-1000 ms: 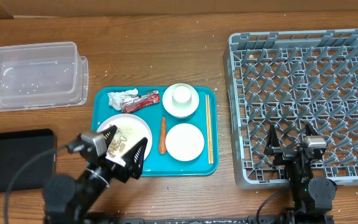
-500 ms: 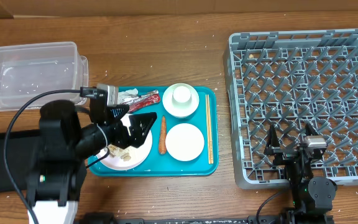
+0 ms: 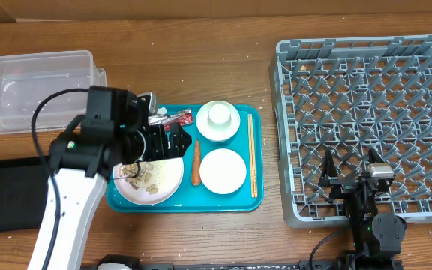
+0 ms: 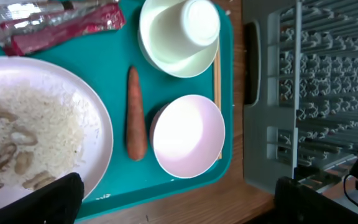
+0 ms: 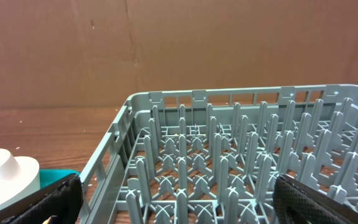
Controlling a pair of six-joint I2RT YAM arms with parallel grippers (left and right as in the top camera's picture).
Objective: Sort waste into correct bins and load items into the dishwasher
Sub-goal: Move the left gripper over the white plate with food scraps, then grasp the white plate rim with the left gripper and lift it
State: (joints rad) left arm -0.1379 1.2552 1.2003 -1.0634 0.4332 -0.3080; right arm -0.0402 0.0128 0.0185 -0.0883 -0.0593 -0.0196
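Note:
Next, my left gripper comes down with a slight turn to the large white plate's rim facing the carrot [image 3: 181,172], where empty tray between them leaves finger room.
On the teal tray [image 3: 186,196] lie a large white plate [image 3: 171,169] with beige food scraps [image 3: 137,174], an orange carrot [image 3: 196,163], a small white dish [image 3: 223,171], a white cup [image 3: 218,115] on another dish, chopsticks [image 3: 251,154] and a red wrapper [image 3: 177,118]. My left gripper [image 3: 172,141] hovers open and empty above the plate's right side. Its wrist view shows the carrot [image 4: 135,115], dish [image 4: 188,137], cup [image 4: 197,22], wrapper [image 4: 67,25] and scraps [image 4: 11,155]. The tissue is mostly hidden by the arm. My right gripper [image 3: 349,171] is open over the grey rack's [image 3: 373,112] near edge.
The clear tub [image 3: 40,90] stands at the back left and the black container [image 3: 10,202] at the front left. The rack fills the right side and shows in the right wrist view [image 5: 229,155]. Bare wood lies between tray and rack.
My left arm has swung back and right over the tray, uncovering the near part of the plate of scraps but covering its far part. The right arm has not moved.

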